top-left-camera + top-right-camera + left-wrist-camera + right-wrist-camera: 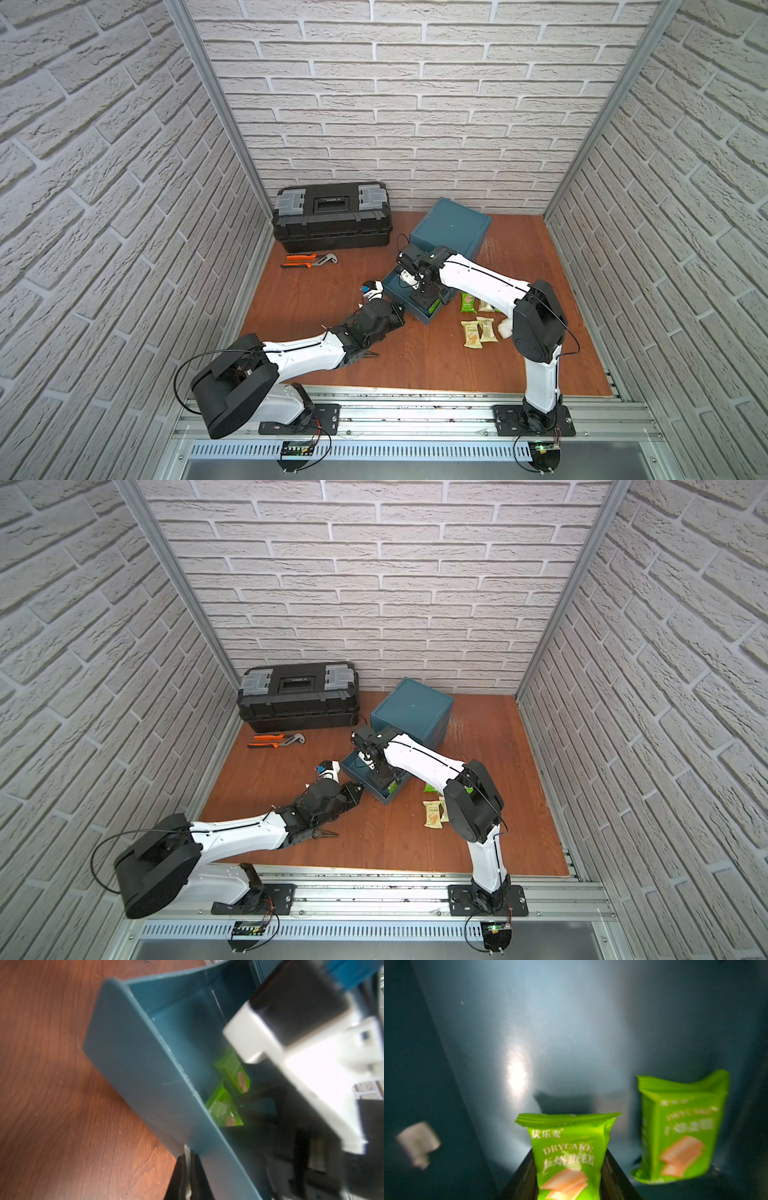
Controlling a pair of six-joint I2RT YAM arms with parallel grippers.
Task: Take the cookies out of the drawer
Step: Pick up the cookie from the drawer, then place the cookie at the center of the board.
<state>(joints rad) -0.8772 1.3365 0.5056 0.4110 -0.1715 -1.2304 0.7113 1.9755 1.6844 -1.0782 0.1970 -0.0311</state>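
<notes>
The right gripper rises from the drawer point(392, 286) next and carries the packet back to the near side of the cream cookies. It then lowers and releases the packet, since bare tabletop lies there.
The teal drawer point(392, 286) point(353, 771) stands pulled out of its cabinet. My right gripper point(570, 1152) point(424, 301) reaches down into it, shut on a bright green cookie packet point(569, 1142) whose sides meet both black fingers. A second green packet point(681, 1130) leans against the drawer's wall beside it; both packets point(236, 1072) point(224, 1111) also show in the left wrist view. My left gripper point(188, 1167) point(400, 309) is shut, low against the drawer's front panel point(135, 1064). Green point(467, 302) and cream cookies point(471, 334) point(432, 813) lie on the table right of the drawer.
The teal cabinet point(451, 226) stands at the back. A black toolbox point(332, 216) sits back left, with orange-handled pliers point(309, 261) in front of it. A white object point(505, 328) lies half hidden by the right arm. Brick walls close three sides.
</notes>
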